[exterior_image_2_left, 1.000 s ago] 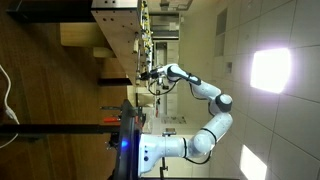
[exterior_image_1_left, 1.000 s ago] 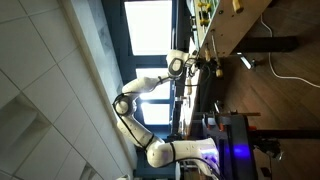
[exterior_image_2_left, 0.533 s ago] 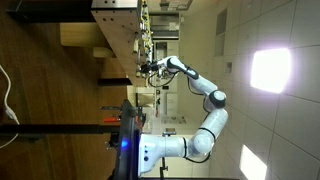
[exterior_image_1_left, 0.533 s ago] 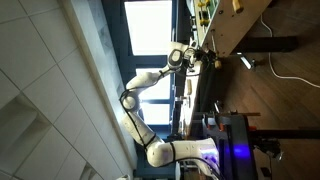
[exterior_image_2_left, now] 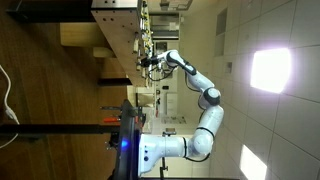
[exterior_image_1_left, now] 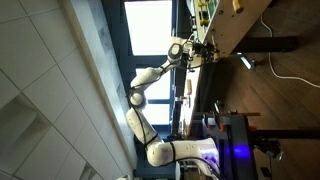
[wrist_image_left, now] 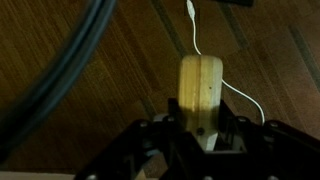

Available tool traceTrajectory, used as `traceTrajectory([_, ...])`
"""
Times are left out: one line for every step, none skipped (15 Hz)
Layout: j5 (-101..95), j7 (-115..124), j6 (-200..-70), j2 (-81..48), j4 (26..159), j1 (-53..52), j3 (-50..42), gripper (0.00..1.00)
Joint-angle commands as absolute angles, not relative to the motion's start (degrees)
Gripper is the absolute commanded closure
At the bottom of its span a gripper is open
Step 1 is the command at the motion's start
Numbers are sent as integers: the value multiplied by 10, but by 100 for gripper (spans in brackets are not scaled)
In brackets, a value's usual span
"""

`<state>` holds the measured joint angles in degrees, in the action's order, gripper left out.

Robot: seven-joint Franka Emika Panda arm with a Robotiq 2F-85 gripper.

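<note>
Floor lies below the wooden-handled screwdriver [wrist_image_left: 200, 92] and the pale table edge barely shows, so the gripper shifts toward that edge next and releases the handle's lower part.
In the wrist view a pale wooden block [wrist_image_left: 200, 92] stands upright between the dark fingers [wrist_image_left: 171, 127] of my gripper [wrist_image_left: 200, 135], which is shut on its lower part. Wooden floor lies far below the block. Both exterior views are turned on their side. In them the white arm reaches out long, with the gripper [exterior_image_1_left: 203, 48] [exterior_image_2_left: 147, 63] held beside the edge of a wooden table [exterior_image_1_left: 236, 30]. The block can be made out at the gripper in both exterior views.
A thin white cable [wrist_image_left: 196, 40] runs across the floor under the gripper, and a thick black cable of the arm hangs close to the wrist camera. The table carries small items [exterior_image_1_left: 205, 10]. The robot's base cart with a blue light [exterior_image_1_left: 236, 153] stands further along, with black table legs [exterior_image_1_left: 270, 45] nearby.
The arm has stretched out further, carrying the gripper along the table edge away from the base. The gripper has stayed shut on the block.
</note>
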<state>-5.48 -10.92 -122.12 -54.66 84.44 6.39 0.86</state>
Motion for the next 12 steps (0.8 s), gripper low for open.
traceTrajectory([-55,-127,-1179,-559,761,33,28,85])
traceTrajectory([-56,-121,-1178,-567,747,31,27,85])
traceTrajectory([-56,-114,-1180,-574,733,29,27,85])
traceTrajectory([-55,-110,-1181,-581,719,28,27,85])
traceTrajectory([-55,-103,-1187,-588,707,26,26,85])
traceTrajectory([-52,-98,-1191,-596,694,25,26,85])
traceTrajectory([-51,-93,-1194,-602,682,23,25,85])
traceTrajectory([-48,-87,-1197,-610,669,23,25,85])
traceTrajectory([-45,-81,-1201,-616,657,22,26,85])
traceTrajectory([-43,-76,-1202,-623,645,22,26,85])
traceTrajectory([-40,-73,-1199,-630,633,22,27,85])
traceTrajectory([-40,-73,-1195,-633,628,21,27,85])
